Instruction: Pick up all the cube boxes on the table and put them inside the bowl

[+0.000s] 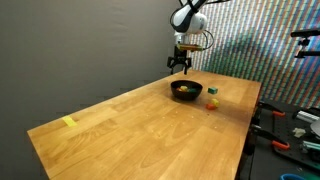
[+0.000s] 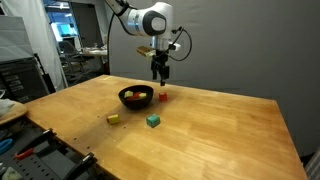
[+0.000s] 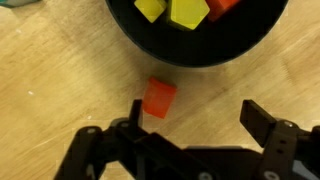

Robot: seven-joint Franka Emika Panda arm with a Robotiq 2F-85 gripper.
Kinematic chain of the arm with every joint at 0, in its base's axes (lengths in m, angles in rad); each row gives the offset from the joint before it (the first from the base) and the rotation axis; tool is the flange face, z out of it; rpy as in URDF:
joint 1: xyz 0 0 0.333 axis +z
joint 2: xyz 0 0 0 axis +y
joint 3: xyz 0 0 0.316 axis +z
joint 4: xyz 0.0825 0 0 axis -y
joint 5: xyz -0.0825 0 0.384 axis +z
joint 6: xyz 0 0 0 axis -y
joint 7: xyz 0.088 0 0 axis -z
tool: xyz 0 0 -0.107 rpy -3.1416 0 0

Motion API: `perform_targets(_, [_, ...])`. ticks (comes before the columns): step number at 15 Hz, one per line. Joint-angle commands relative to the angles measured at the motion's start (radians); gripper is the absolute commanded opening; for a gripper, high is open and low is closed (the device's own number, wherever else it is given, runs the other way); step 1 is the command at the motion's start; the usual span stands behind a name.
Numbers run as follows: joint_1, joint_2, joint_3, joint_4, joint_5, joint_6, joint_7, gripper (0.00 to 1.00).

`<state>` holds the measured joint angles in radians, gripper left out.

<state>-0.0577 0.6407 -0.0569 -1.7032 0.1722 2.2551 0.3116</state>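
The robot next needs to shift its gripper toward the left in the wrist view and lower it until both fingers are on either side of the red cube (image 2: 163,97) (image 3: 158,97), which lies below and off to that side.
The black bowl (image 1: 186,89) stands on the wood-grain table (image 1: 130,135) and shows in both exterior views (image 2: 136,97). In the wrist view its rim (image 3: 180,55) is at the top, with yellow cubes (image 3: 187,12) and an orange one (image 3: 222,5) inside. A red cube (image 3: 158,97) lies on the table just outside the bowl (image 2: 163,97). My gripper (image 3: 200,118) is open and empty, hovering above that cube (image 2: 160,75), with the cube near one fingertip. A green cube (image 2: 152,121) and a yellow cube (image 2: 114,118) lie apart from the bowl.
A flat yellow strip (image 1: 68,122) lies near the table's far corner. Tools and clutter sit past the table edge (image 1: 300,125). A dark wall stands behind the table.
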Motion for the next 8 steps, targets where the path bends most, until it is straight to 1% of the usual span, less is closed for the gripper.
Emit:
perform_targets(1, [0.011,0.105,-0.014,0.143,0.024,-0.048,0.089,1.0])
perform_targets(3, [0.012,0.115,-0.021,0.155,0.029,-0.058,0.134,1.0])
perform_targets(8, [0.021,0.098,-0.057,0.123,0.011,-0.023,0.211,1.0])
